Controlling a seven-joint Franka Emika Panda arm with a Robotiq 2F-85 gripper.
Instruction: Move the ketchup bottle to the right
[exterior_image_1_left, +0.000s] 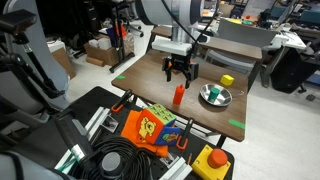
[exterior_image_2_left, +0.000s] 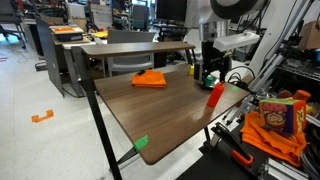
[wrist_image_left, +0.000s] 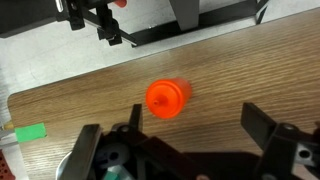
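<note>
The bottle stands below and slightly nearer my base than my gripper's open fingers, so I need to move my gripper toward the table's front edge and lower it around the ketchup bottle's top (exterior_image_1_left: 180, 88) (wrist_image_left: 167, 98).
The ketchup bottle (exterior_image_1_left: 179, 95) is a small red-orange squeeze bottle standing upright near the front edge of the wooden table (exterior_image_1_left: 160, 85). It also shows in an exterior view (exterior_image_2_left: 215, 94) and from above in the wrist view (wrist_image_left: 165, 98). My gripper (exterior_image_1_left: 178, 72) hangs above the bottle with its fingers spread and empty. In the wrist view the gripper (wrist_image_left: 192, 122) is open, with the bottle just beyond the fingertips, nearer the left finger, apart from both.
A metal pan (exterior_image_1_left: 215, 96) and a small yellow block (exterior_image_1_left: 227, 80) sit beside the bottle. A flat orange cloth (exterior_image_2_left: 150, 79) lies on the table. Green tape (wrist_image_left: 30, 132) marks the table's edges. Cables, a picture cube (exterior_image_1_left: 150, 127) and clutter lie below the table's front.
</note>
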